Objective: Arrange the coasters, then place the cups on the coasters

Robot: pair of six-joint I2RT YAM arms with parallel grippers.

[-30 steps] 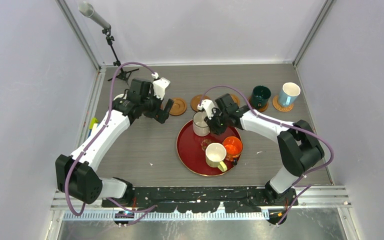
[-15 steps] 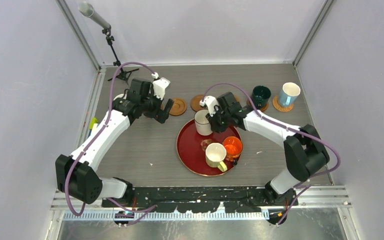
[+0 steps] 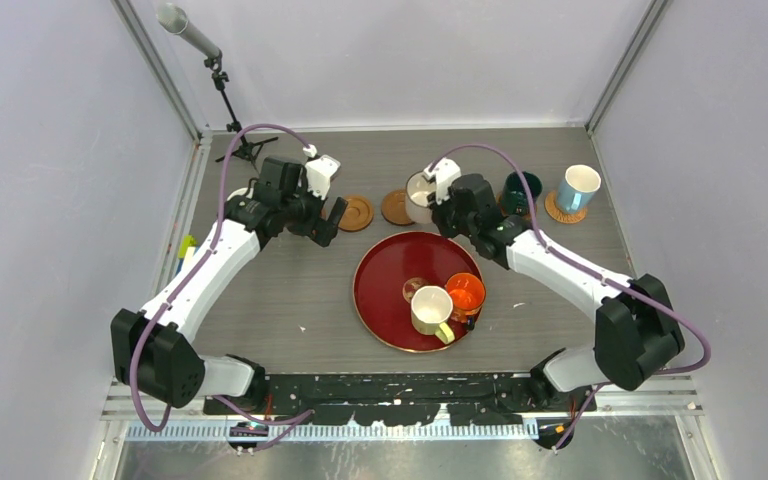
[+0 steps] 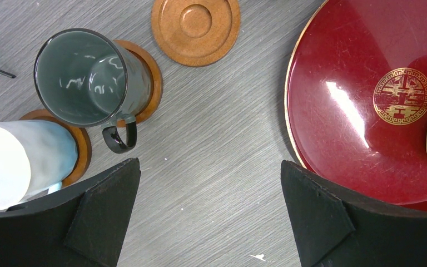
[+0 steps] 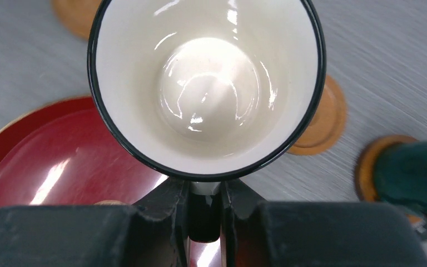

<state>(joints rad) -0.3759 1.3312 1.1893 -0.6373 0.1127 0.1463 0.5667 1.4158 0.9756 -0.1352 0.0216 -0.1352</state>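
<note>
I will move my right gripper over the empty coaster by the teal cup (image 5: 328, 121), go down and let go of the cup. The coaster is below my right gripper, to the right in its wrist view.
My right gripper (image 5: 204, 192) is shut on the handle of a white cup (image 5: 205, 83) with a dark rim, held upright above the tray's far edge and a coaster (image 5: 322, 125) partly hidden behind it. From above, that white cup (image 3: 420, 192) hangs beside an empty coaster (image 3: 396, 207), with the right gripper (image 3: 441, 205) next to it. A teal cup (image 3: 521, 189) and a light blue cup (image 3: 578, 186) stand on coasters at the back right. My left gripper (image 4: 208, 164) is open over bare table, beside a grey-green cup (image 4: 83, 75) on a coaster and an empty coaster (image 4: 195, 26).
The dark red round tray (image 3: 380, 285) carries a cream cup (image 3: 430, 309) and an orange cup (image 3: 465, 292). A pale cup (image 4: 11, 161) stands on a coaster at the left wrist view's lower left. A microphone stand (image 3: 228, 110) stands at the back left.
My right gripper lifted the white cup off the red tray and carried it back toward the coasters behind the tray. The left arm has not moved.
</note>
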